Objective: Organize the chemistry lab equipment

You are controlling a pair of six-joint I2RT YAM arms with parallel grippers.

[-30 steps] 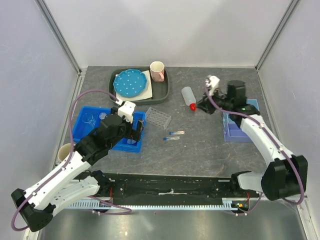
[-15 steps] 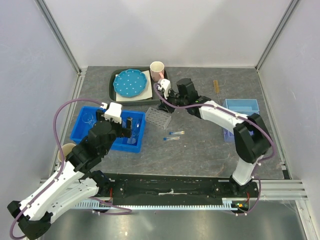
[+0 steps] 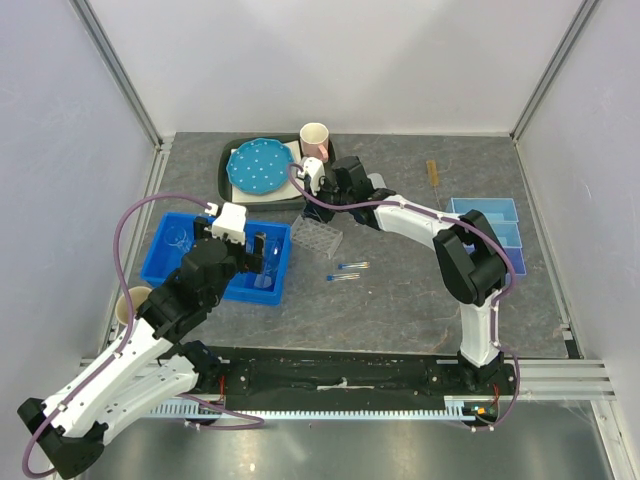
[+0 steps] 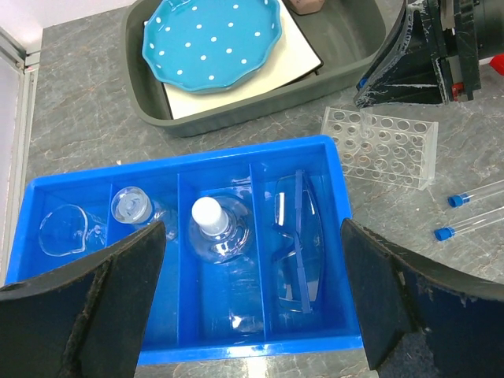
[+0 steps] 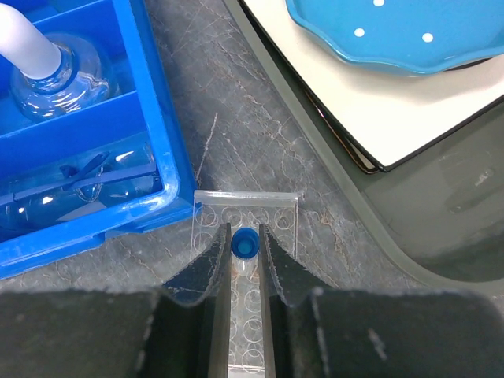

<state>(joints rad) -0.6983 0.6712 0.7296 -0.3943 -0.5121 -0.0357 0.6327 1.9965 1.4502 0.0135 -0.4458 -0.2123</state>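
My right gripper lowers its blue-capped tube a little onto the far part of the clear tube rack point(image 3: 314, 225) next, then releases it.
My right gripper point(image 5: 243, 239) is shut on a blue-capped tube point(image 5: 244, 246), held upright just above the clear tube rack point(image 5: 280, 214); from above the gripper point(image 3: 323, 207) hangs over the rack point(image 3: 318, 238). Two more blue-capped tubes point(image 3: 348, 271) lie on the table to its right. My left gripper point(image 4: 252, 315) is open and empty above the blue bin point(image 4: 189, 169), which holds a beaker point(image 4: 59, 232), a small flask point(image 4: 130, 206), a stoppered flask point(image 4: 213, 228) and blue goggles point(image 4: 298, 236). The squeeze bottle is mostly hidden by the right arm; its red nozzle point(image 4: 496, 64) shows. A brown stick point(image 3: 432, 172) lies far right.
A grey tray point(image 3: 325, 182) at the back holds the blue dotted plate point(image 3: 262, 165) and the mug point(image 3: 315, 142). A light blue bin point(image 3: 490, 210) stands at the right. A paper cup point(image 3: 130, 300) sits at the left edge.
My right arm has swung from the right side, near the squeeze bottle, leftward to above the tube rack. My left arm has shifted slightly over the blue bin.
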